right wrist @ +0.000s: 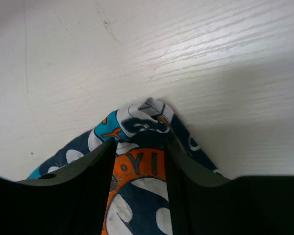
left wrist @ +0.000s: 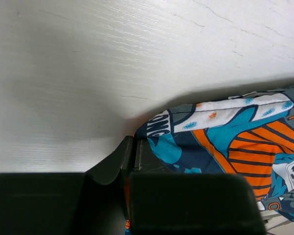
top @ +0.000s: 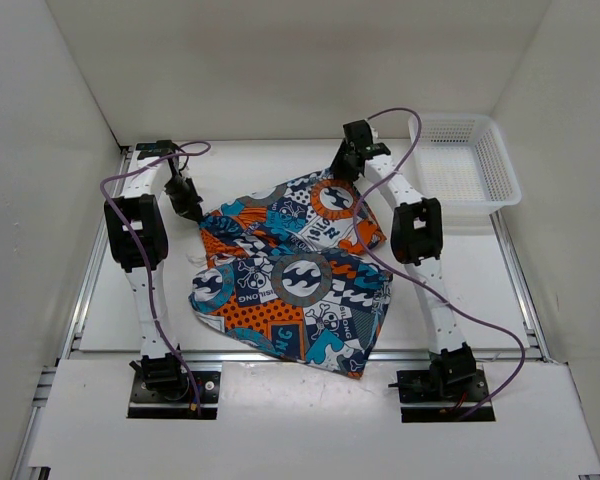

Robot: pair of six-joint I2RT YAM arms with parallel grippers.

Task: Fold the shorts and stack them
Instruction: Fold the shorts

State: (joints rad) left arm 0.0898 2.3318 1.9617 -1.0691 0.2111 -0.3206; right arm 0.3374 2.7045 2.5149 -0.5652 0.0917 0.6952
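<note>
Next, my left gripper lifts the shorts' pinched corner, carries it back onto the near part's closest corner point(top: 199, 300) and releases it, since that near part lies flat and uncovered.
The shorts point(top: 290, 270) lie spread on the white table in the top view, the near leg beside the far leg, not yet folded over. My left gripper point(top: 190, 208) is at their far left corner, shut on the fabric edge. In the left wrist view the gripper point(left wrist: 133, 143) has its fingers pressed together, with the shorts point(left wrist: 225, 142) running off to the right. My right gripper point(top: 348, 172) is at the far right corner. In the right wrist view the gripper point(right wrist: 139, 144) stands open astride the bunched corner of the shorts point(right wrist: 137, 115), with printed cloth between the fingers.
A white mesh basket point(top: 508, 180) stands at the back right of the table point(top: 120, 300). White walls close in the left, back and right sides. Purple cables loop along both arms.
</note>
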